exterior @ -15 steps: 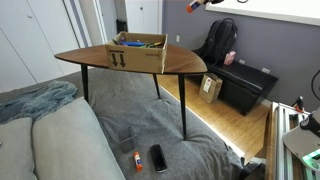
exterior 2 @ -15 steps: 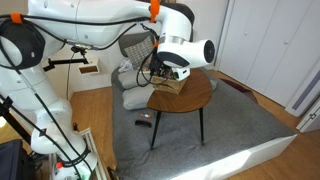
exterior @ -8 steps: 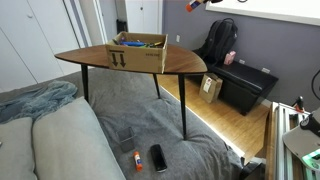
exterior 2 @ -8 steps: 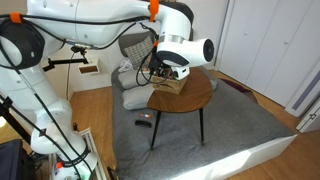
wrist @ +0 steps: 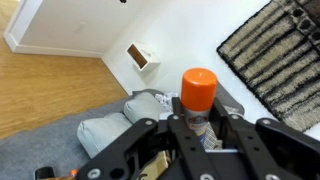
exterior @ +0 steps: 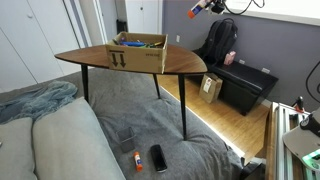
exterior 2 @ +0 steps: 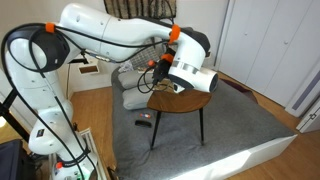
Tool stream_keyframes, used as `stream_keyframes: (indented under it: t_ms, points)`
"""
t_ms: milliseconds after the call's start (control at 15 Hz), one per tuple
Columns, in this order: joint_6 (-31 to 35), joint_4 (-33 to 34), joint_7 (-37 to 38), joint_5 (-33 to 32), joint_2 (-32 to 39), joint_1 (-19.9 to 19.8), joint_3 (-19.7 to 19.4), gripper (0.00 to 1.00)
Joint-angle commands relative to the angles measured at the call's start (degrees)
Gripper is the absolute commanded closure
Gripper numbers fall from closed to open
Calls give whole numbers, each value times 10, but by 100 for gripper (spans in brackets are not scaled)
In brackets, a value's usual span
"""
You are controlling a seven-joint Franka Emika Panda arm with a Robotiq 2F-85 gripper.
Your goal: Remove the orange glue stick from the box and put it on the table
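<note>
The bare tabletop beside the box is below my gripper. Next I will lower my gripper to that spot, turn the tilted glue stick upright and let go of it.
In the wrist view my gripper [wrist: 200,124] is shut on the orange glue stick [wrist: 199,88]. The stick stands upright between the fingers, with its orange cap above them and its pale labelled body between them. The tan cardboard box [exterior: 138,52] with black marks sits on the brown wooden table [exterior: 185,66]. In an exterior view my gripper [exterior: 203,7] is high above and beyond the table's edge, near the top of the frame. In an exterior view the arm's wrist [exterior 2: 190,75] hangs over the table [exterior 2: 188,101] and hides most of the box.
Another orange stick [exterior: 136,160] and a black phone [exterior: 158,157] lie on the grey rug. A low black bench [exterior: 245,86], a dark backpack [exterior: 219,42] and a small tan carton [exterior: 211,88] stand beyond the table. A grey cushion [wrist: 105,132] lies on the bed.
The arm has turned its wrist over the table. The gripper has come further into view at the top of the exterior view, still holding the glue stick.
</note>
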Motion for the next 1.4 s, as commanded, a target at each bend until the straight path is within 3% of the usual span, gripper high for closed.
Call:
stream_keyframes:
  t_ms: [0, 667, 1333]
  points:
    - [-29, 21, 63, 39, 57, -16, -1, 92]
    - [13, 40, 224, 53, 163, -12, -2, 92]
    - [99, 70, 291, 33, 206, 4, 5, 92]
